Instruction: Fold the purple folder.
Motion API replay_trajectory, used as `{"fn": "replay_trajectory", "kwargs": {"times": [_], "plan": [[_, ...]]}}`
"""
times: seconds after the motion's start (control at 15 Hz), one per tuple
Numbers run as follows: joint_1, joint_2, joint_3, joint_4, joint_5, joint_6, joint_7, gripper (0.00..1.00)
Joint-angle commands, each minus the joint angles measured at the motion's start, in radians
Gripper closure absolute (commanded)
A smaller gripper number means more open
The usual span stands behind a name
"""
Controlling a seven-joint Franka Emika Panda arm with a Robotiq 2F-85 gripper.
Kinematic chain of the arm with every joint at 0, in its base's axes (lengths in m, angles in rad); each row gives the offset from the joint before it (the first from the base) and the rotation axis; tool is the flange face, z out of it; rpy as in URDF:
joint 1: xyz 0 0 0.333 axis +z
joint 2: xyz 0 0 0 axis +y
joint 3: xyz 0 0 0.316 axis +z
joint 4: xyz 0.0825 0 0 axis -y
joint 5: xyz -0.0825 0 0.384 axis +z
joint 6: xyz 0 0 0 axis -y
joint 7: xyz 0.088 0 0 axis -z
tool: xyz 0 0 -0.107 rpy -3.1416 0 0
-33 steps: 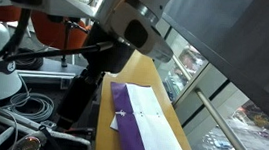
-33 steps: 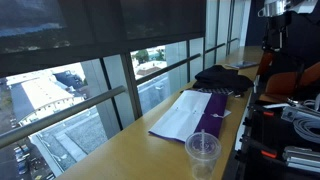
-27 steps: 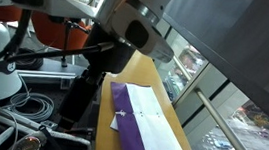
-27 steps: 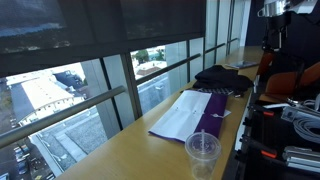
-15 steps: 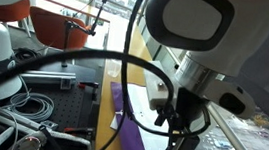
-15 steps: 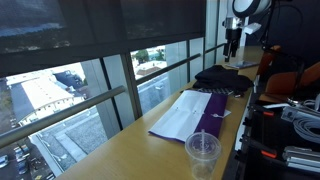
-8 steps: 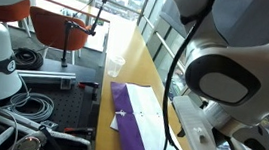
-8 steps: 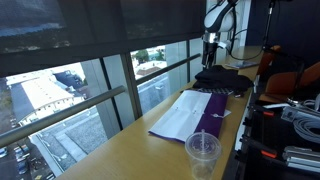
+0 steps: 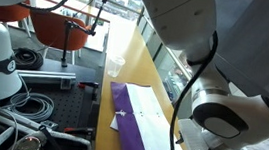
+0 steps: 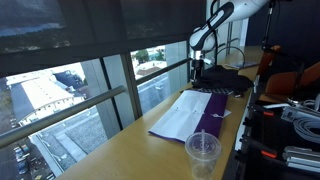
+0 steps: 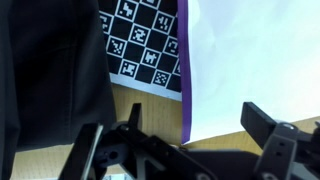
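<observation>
Next, my gripper moves down to the white side's thin edge beside the purple strip.
The purple folder (image 10: pixel 212 122) lies open and flat on the wooden counter, its white inner face (image 10: pixel 183 114) up; it also shows in an exterior view (image 9: pixel 138 119). In the wrist view its purple edge (image 11: pixel 184 70) and white sheet (image 11: pixel 250 50) lie under my gripper (image 11: pixel 178 125), which is open and empty, with its fingers either side of the folder's corner. In an exterior view my gripper (image 10: pixel 197 68) hangs above the folder's far end, clear of it. My arm (image 9: pixel 220 119) fills the near right and hides my gripper there.
A black cloth (image 10: pixel 225 80) lies just beyond the folder and also shows in the wrist view (image 11: pixel 45 70). A checkered tag sheet (image 11: pixel 140 45) lies beside it. A clear plastic cup (image 10: pixel 203 152) stands at the near end. Windows run along the counter; cables (image 9: pixel 31 104) lie on the other side.
My arm has swung from the far end of the counter toward the folder and lowered. The gripper now hangs over the folder's far end. The folder has not moved.
</observation>
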Motion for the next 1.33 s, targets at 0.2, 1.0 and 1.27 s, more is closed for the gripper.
{"fn": "replay_trajectory", "kwargs": {"times": [0.2, 1.0, 1.27], "plan": [[-0.036, 0.16, 0.051, 0.264, 0.018, -0.201, -0.006, 0.0], [-0.094, 0.318, 0.092, 0.508, 0.092, -0.471, -0.002, 0.0], [-0.09, 0.364, 0.091, 0.565, 0.097, -0.487, -0.001, 0.0]]}}
